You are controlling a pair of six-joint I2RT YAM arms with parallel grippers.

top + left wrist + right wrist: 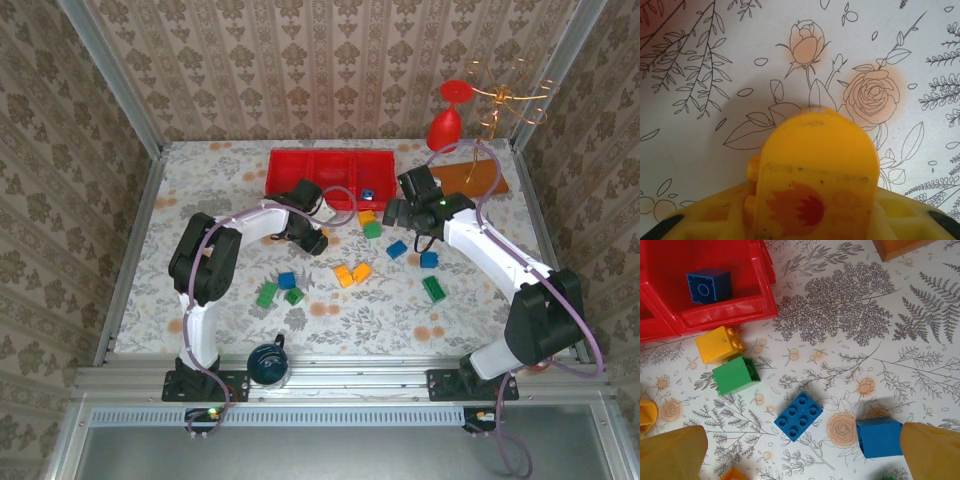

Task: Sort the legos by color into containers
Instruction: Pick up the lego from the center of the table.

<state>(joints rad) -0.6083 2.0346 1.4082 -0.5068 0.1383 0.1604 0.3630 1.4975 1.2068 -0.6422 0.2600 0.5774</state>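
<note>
My left gripper will lift the yellow lego outward over the tray's middle section [334, 175] and let go of it there, because the blue lego is in another section.
My left gripper [312, 238] hangs low over the flowered tablecloth just in front of the red tray [290, 168] and is shut on a yellow lego [817, 170] with a flame print. My right gripper [398, 214] is open above a blue six-stud lego [799, 415], with a second blue lego [879, 436] by its right finger [935, 450]. A yellow lego [719, 344] and a green lego [735, 375] lie against the tray's front wall [725, 310]. One blue lego [709, 286] sits in the tray's right compartment.
More legos are scattered mid-table: two orange ones [352, 273], a green one [433, 288], a blue one [287, 280] and two green ones [278, 295]. A dark blue cup [267, 363] stands near the left base. An orange-brown board [480, 172] lies right of the tray.
</note>
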